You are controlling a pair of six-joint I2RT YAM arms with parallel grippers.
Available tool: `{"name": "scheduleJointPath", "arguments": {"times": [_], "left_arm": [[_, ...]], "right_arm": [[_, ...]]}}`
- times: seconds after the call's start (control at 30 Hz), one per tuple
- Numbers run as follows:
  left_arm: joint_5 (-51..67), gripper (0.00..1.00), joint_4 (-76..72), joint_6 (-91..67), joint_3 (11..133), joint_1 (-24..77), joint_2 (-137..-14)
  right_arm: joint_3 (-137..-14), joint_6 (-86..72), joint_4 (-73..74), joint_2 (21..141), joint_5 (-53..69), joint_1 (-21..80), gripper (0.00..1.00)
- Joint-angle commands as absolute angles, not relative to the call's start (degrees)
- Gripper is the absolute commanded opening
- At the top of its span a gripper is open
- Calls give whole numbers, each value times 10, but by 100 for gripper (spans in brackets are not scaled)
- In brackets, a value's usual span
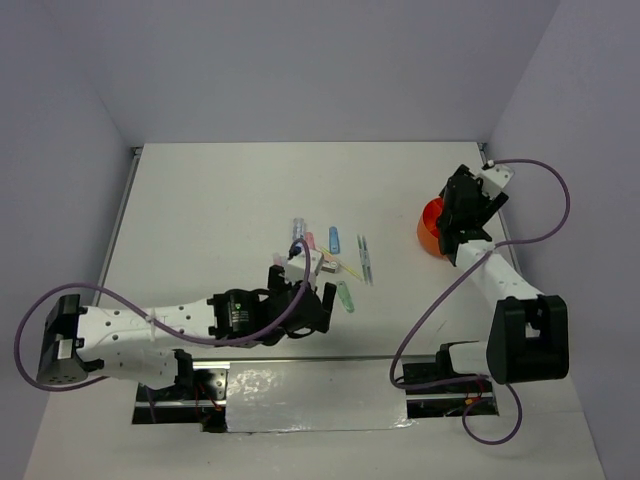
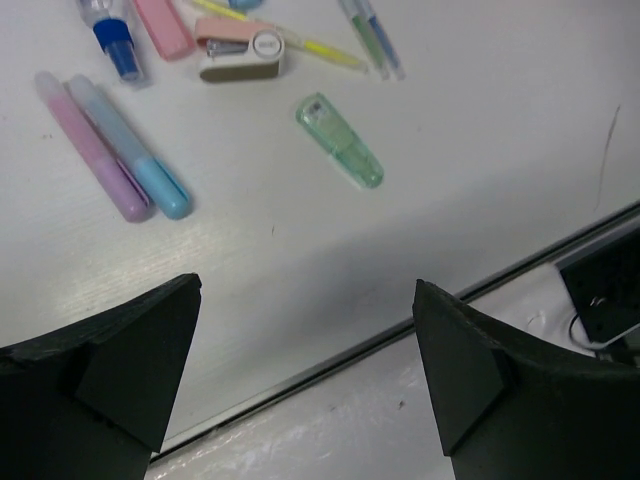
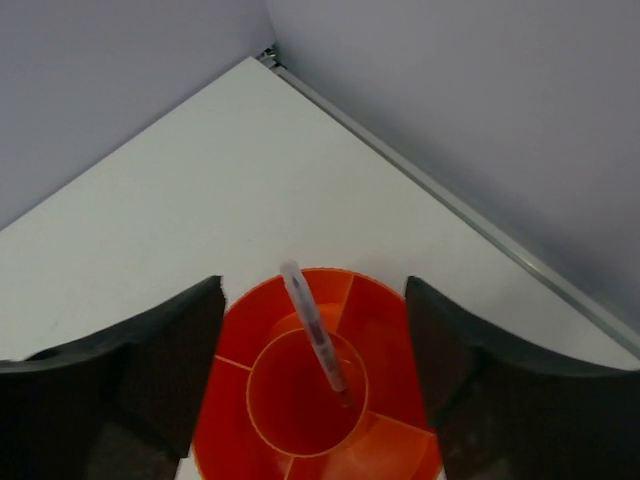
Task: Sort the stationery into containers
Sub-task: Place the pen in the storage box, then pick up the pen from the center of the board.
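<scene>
My left gripper reaches outward, turns and descends next, clear of the stapler, onto the near half of the yellow pen [image 2: 320,45], which lies outward and below.
The stationery lies loose mid-table [image 1: 335,255]. In the left wrist view I see a pink marker [image 2: 95,150] beside a blue marker [image 2: 135,150], a green capped item [image 2: 340,140], a pink-and-white stapler [image 2: 240,55], a yellow pen [image 2: 320,45] and thin pens [image 2: 372,35]. My left gripper [image 2: 305,370] is open and empty, hovering near the table's front edge, on the near side of these items [image 1: 312,305]. My right gripper [image 3: 315,370] is open directly above the orange divided cup [image 3: 260,330]. A thin grey pen [image 3: 315,330] stands tilted in the cup's centre compartment.
The cup [image 1: 428,222] sits at the right side of the table, partly hidden by my right gripper [image 1: 455,225]. Grey walls enclose the table on three sides. A metal rail [image 2: 330,350] runs along the table's front edge just below my left gripper.
</scene>
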State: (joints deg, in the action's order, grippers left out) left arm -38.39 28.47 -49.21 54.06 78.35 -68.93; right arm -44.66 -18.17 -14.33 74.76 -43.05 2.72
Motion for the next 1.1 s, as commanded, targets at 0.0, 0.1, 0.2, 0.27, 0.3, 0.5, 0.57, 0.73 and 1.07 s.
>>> {"name": "scheduleJointPath", "arguments": {"times": [0.0,0.1,0.2,0.27,0.3,0.5,0.57,0.73,1.07], "left_arm": [[-388,99,268,-469,598,761,-712],[-383,99,266,-461,634,744,-745],[-364,99,256,-454,666,712,-793],[-325,99,229,-443,683,678,-820],[-311,99,220,-439,689,665,-850],[-286,95,263,-458,807,599,-1015],[-311,92,308,-488,873,597,-1056],[-350,81,413,-626,1026,596,-1177],[-383,76,567,-882,1147,592,-1277]], "right_arm": [[-443,-189,-149,715,-407,25,84],[-450,-199,-131,673,-353,25,97],[-444,-230,-97,597,-317,27,97],[-432,-245,-70,555,-273,27,97],[-425,-268,-51,516,-258,28,96],[-396,-288,79,375,-90,32,92],[-386,-290,123,352,-77,33,91],[-352,-285,174,290,-49,33,90],[-388,-271,237,253,-30,33,90]]}}
